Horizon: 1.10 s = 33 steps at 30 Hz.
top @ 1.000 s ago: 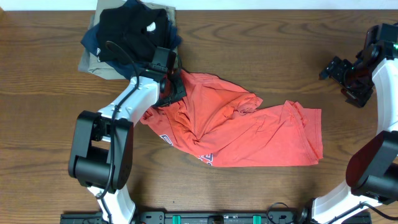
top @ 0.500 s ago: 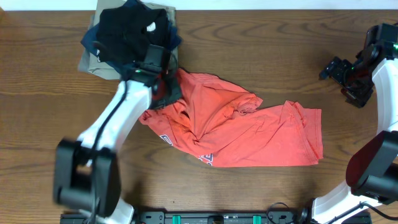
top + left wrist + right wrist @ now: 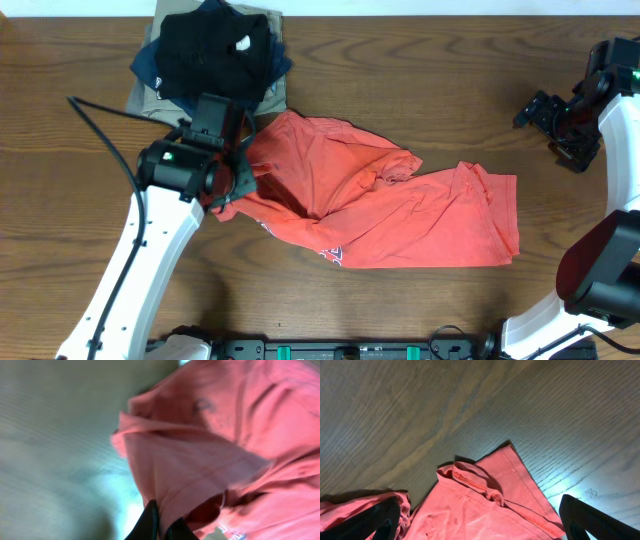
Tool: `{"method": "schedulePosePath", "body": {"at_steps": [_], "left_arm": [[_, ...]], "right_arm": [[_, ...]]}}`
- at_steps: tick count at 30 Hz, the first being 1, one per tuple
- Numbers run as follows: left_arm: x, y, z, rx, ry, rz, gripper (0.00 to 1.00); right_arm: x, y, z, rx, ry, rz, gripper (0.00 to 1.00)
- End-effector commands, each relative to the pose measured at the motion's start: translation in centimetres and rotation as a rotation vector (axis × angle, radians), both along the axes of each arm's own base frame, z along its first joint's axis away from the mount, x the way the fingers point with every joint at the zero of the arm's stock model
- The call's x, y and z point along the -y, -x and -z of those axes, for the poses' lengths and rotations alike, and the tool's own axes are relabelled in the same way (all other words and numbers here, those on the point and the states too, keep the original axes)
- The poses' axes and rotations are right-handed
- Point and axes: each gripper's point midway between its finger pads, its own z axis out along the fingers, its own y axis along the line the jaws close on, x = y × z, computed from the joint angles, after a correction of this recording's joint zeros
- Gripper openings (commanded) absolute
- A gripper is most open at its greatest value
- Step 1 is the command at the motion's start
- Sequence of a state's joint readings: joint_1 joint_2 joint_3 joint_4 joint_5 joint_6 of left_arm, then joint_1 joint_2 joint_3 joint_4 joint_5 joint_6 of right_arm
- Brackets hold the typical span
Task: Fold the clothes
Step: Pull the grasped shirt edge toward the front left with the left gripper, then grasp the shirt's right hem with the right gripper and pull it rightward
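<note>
My left gripper lifts back and to the left in the overhead view, over the bare wood [image 3: 204, 238] [image 3: 111, 496] beside the shirt, and releases next, because the shirt lies crumpled.
The clothes, a red-orange T-shirt [image 3: 400, 215], lie crumpled across the middle of the table, with white lettering [image 3: 331, 255] showing at the front edge. My left gripper [image 3: 236, 178] is shut on the shirt's left edge. In the left wrist view its dark fingertips [image 3: 150, 522] pinch a fold of the red cloth [image 3: 200, 460], which hangs lifted off the wood. My right gripper [image 3: 550, 125] is open at the far right, apart from the shirt. The right wrist view looks down on the shirt's hemmed corner [image 3: 492, 487] between its wide-spread fingers [image 3: 382, 517].
A pile of black [image 3: 205, 50], navy [image 3: 148, 66] and khaki [image 3: 150, 102] garments sits at the back left, just behind my left gripper. Bare wooden table [image 3: 420, 70] lies behind the shirt and to its right.
My left gripper has moved left and toward the front with the shirt's edge in it, pulling that side of the shirt away from the garment pile. The right arm has stayed still.
</note>
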<state>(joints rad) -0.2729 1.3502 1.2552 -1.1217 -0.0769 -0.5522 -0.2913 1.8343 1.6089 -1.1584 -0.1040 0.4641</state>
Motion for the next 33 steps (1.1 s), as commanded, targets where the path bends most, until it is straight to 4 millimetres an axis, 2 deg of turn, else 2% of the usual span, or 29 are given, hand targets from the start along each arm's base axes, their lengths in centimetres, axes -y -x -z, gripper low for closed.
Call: {"method": "schedulePosePath", "body": {"at_steps": [1, 4, 8, 13, 15, 16, 18, 21, 25, 27, 30, 33], "left_arm": [[-2.4, 1.0, -1.0, 0.02, -0.094, -0.107, 0.06], [-4.2, 2.2, -1.8, 0.031, -0.158, -0.198, 0.06], [-5.6, 3.7, -3.2, 0.063, -0.192, -0.254, 0.06], [-6.8, 5.9, -4.6, 0.088, -0.181, -0.294, 0.06], [-7.5, 6.8, -5.2, 0.106, -0.174, -0.322, 0.06], [-7.8, 7.0, -5.4, 0.115, -0.17, -0.332, 0.06], [-8.4, 7.6, -6.0, 0.145, -0.159, -0.359, 0.05], [-8.7, 8.0, -6.7, 0.185, -0.146, -0.379, 0.06], [-8.8, 8.3, -7.0, 0.2, -0.14, -0.381, 0.06], [-8.8, 8.4, -6.9, 0.19, -0.144, -0.38, 0.06], [-8.8, 8.6, -6.7, 0.174, -0.149, -0.379, 0.06], [-8.9, 8.7, -6.6, 0.167, -0.152, -0.378, 0.06]], "right_arm": [[-0.2, -0.5, -0.1, 0.02, -0.014, 0.019, 0.99], [-1.2, -1.1, -0.3, 0.048, -0.079, 0.041, 0.99], [-4.3, -1.4, -1.1, 0.076, -0.256, 0.012, 0.99], [-5.3, -0.8, -1.2, 0.061, -0.306, -0.024, 0.99], [-5.7, -0.8, -1.4, 0.065, -0.332, -0.029, 0.91], [-6.1, -0.7, -1.5, 0.061, -0.347, -0.036, 0.9], [-7.6, -0.7, -1.8, 0.08, -0.382, -0.127, 0.94], [-10.9, -0.6, -2.3, 0.11, -0.413, -0.324, 0.98], [-13.7, 0.6, -1.0, 0.018, -0.275, -0.446, 0.99], [-13.9, 0.8, -0.2, -0.026, -0.156, -0.462, 0.99], [-13.4, 1.3, 0.4, -0.091, 0.015, -0.392, 0.99], [-15.1, 1.3, 0.5, -0.085, 0.036, -0.427, 0.99]]}}
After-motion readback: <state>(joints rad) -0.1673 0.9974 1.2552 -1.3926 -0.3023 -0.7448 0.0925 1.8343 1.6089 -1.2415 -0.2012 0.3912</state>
